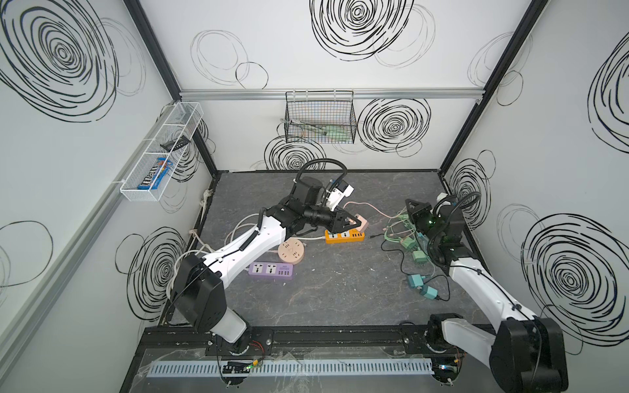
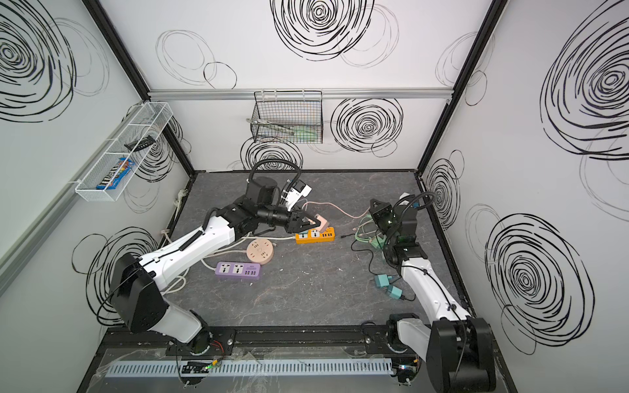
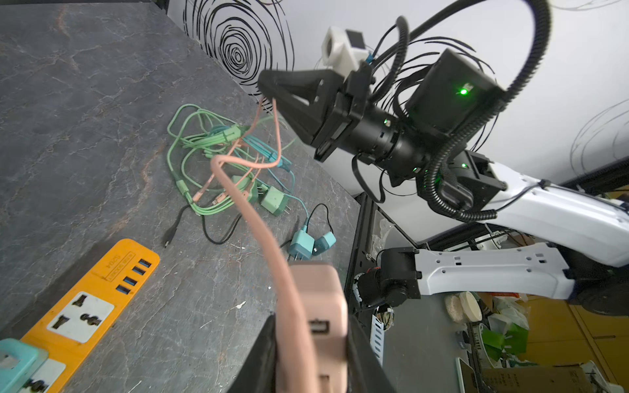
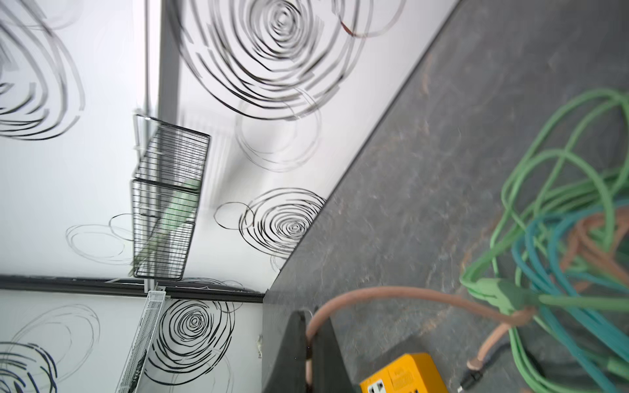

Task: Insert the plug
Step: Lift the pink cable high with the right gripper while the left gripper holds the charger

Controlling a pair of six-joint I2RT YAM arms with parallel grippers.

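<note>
The pink cable runs into the green and teal tangle [image 1: 401,228] [image 4: 568,226], so my right gripper should go up, then let go of the cable while still high above the table.
My left gripper [image 1: 354,223] is shut on a pink plug block [image 1: 363,222] with USB ports and holds it just above the orange power strip [image 1: 344,235]. In the left wrist view the plug [image 3: 320,306] fills the gap between the black fingers [image 3: 262,357]. A pink cable [image 3: 252,217] runs from the plug over to my right gripper [image 3: 267,86], which hangs above the table at the right. In the right wrist view the right gripper [image 4: 308,326] is shut on that pink cable [image 4: 374,292]. Both top views show the same, with the left gripper [image 2: 311,223] and the right gripper [image 2: 372,202].
A tangle of green, teal and pink cables [image 1: 398,231] with green chargers [image 1: 413,250] lies under the right arm. Two teal chargers [image 1: 422,285] lie nearer the front. A round beige socket [image 1: 290,253] and a purple power strip [image 1: 271,271] sit by the left arm.
</note>
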